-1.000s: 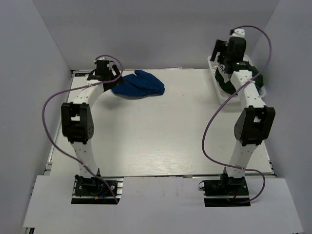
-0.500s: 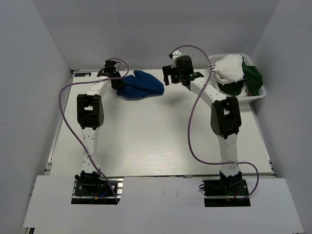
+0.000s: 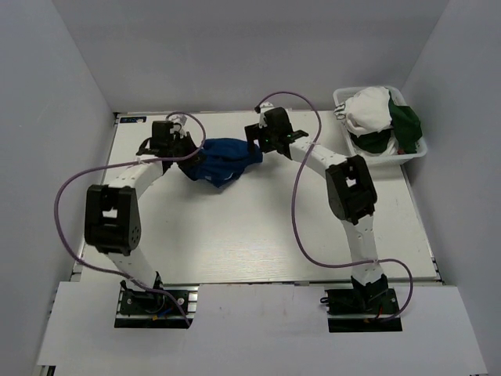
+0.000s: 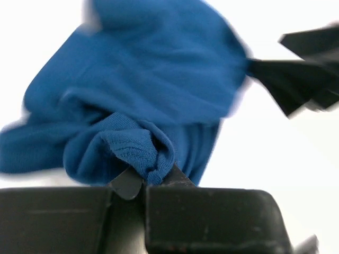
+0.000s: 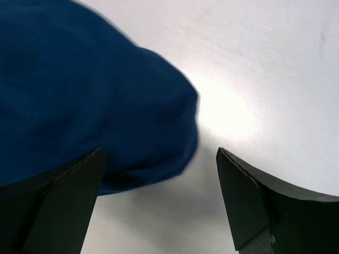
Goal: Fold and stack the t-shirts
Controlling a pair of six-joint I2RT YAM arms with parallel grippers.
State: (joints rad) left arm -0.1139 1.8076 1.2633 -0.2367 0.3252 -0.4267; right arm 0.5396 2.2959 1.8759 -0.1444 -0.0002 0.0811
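My right gripper moves back and down onto the shirt's loose end [image 3: 255, 156] [image 5: 177, 143] next, since my left gripper pinches the other end. The loose end lies below and back of the right gripper's fingers.
A crumpled royal blue t-shirt [image 3: 223, 160] lies at the back of the white table [image 3: 258, 227]. My left gripper [image 3: 188, 153] is at the shirt's left side, shut on a ribbed hem fold of it [image 4: 139, 151]; the pinch shows in the left wrist view [image 4: 151, 180]. My right gripper [image 3: 254, 145] hovers open at the shirt's right edge. In the right wrist view its jaws stand wide [image 5: 159, 159], the left one over the blue cloth [image 5: 79, 95], the right one over bare table. More t-shirts, a white one [image 3: 368, 110] and a dark green one [image 3: 405, 125], are piled in the basket.
The white mesh basket [image 3: 342, 98] stands at the back right corner. Grey walls close in the table at the back and both sides. Purple cables loop from both arms. The right gripper's fingers [image 4: 302, 69] show at the upper right of the left wrist view.
The left gripper has shut on the blue shirt's left edge and tugged the bunch toward the front. The right arm swung from the basket over to the shirt's right edge, still open.
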